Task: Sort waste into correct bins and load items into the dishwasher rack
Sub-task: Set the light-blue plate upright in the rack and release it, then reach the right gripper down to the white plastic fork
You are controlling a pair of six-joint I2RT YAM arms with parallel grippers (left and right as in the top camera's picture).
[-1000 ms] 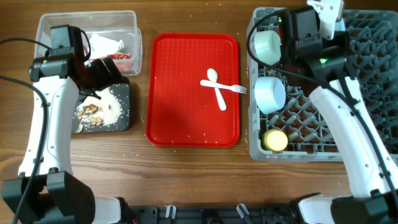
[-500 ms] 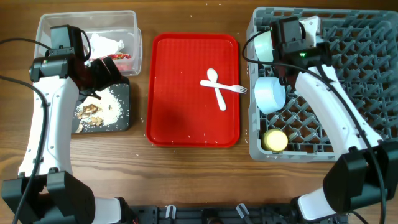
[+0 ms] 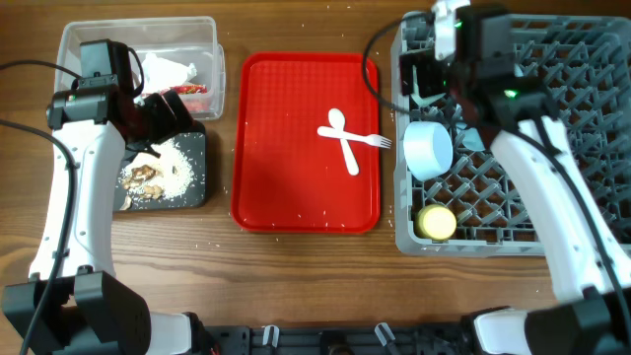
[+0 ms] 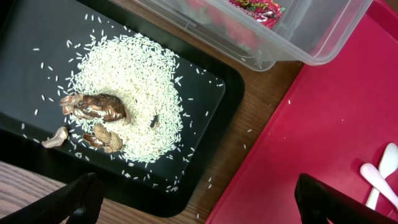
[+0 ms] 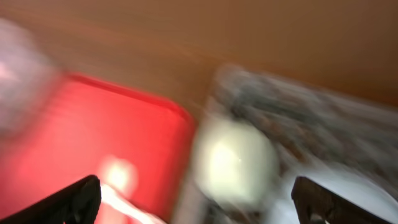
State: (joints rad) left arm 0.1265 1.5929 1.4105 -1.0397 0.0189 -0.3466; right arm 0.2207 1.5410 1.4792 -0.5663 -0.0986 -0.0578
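Observation:
I should next turn my right gripper and bring it down from over the rack (image 3: 513, 232) to the red tray, onto the fork's neck (image 3: 365, 138), because the fork lies over the spoon.
My right gripper (image 3: 426, 69) hangs open over the far-left corner of the grey dishwasher rack (image 3: 513, 232). The right wrist view is blurred: a pale bowl (image 5: 233, 162) lies below and between my open fingers (image 5: 78, 199), untouched. A second pale blue bowl (image 3: 427, 148) and the yellow cup (image 3: 437, 222) sit in the rack's left column. The white spoon (image 3: 340, 133) and fork (image 3: 370, 141) lie crossed on the red tray (image 3: 286, 148). My left gripper (image 3: 163, 113) is open and empty above the black tray (image 4: 37, 37) of rice (image 4: 134, 93). The wrapper (image 3: 170, 71) lies in the clear tub (image 3: 74, 39).
Brown food bits (image 4: 96, 109) lie in the rice. Stray grains dot the wood (image 4: 249, 130) between the black tray and the red tray (image 4: 323, 124). The spoon's tip (image 4: 379, 177) shows at the left wrist view's right edge.
My right gripper has gone from shut to open, moving to the bowl at the rack's far-left corner, and now covers it from above. The left arm has not moved.

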